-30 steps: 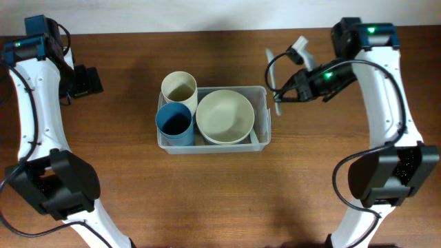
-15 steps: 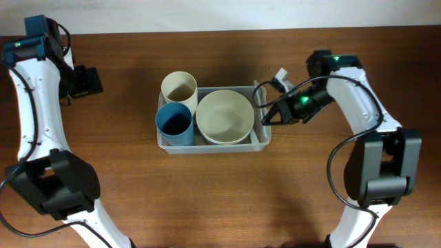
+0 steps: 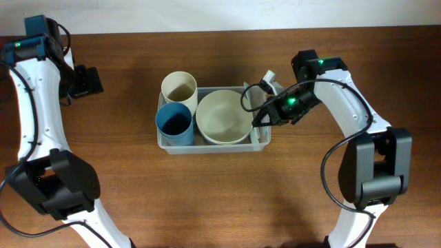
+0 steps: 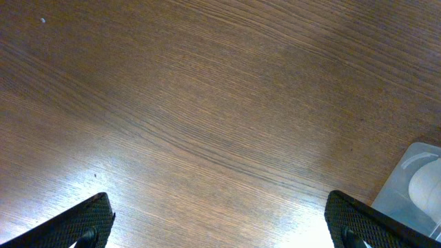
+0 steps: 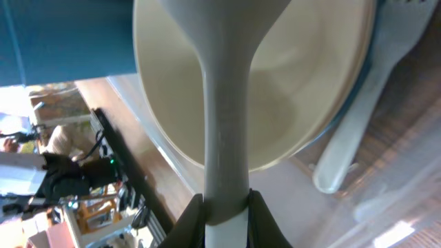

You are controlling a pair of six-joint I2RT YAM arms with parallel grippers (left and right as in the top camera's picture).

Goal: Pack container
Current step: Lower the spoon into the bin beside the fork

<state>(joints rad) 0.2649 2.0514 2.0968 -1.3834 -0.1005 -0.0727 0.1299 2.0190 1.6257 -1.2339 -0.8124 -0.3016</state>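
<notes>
My right gripper shifts over the gap beside the bowl next, toward the second pale utensil, and releases the handle, since the head reaches over the bowl.
The clear container (image 3: 210, 147) sits mid-table and holds a cream cup (image 3: 179, 87), a blue cup (image 3: 173, 122) and a cream bowl (image 3: 224, 116). My right gripper (image 3: 262, 114) is over the container's right end. It is shut on the handle of a pale grey spoon-like utensil (image 5: 224, 138), whose head reaches over the bowl (image 5: 310, 83). A second pale utensil (image 5: 351, 138) lies in the container beside the bowl. My left gripper (image 3: 86, 81) is open and empty at the far left; its wrist view shows bare wood and a corner of the container (image 4: 413, 186).
Brown wooden table (image 3: 124, 186) all round the container. The table's back edge meets a white wall at the top of the overhead view. Both arm bases stand at the front left and front right.
My right gripper has moved left and down from beside the container to over its right end, carrying the utensil. The left arm has not moved.
</notes>
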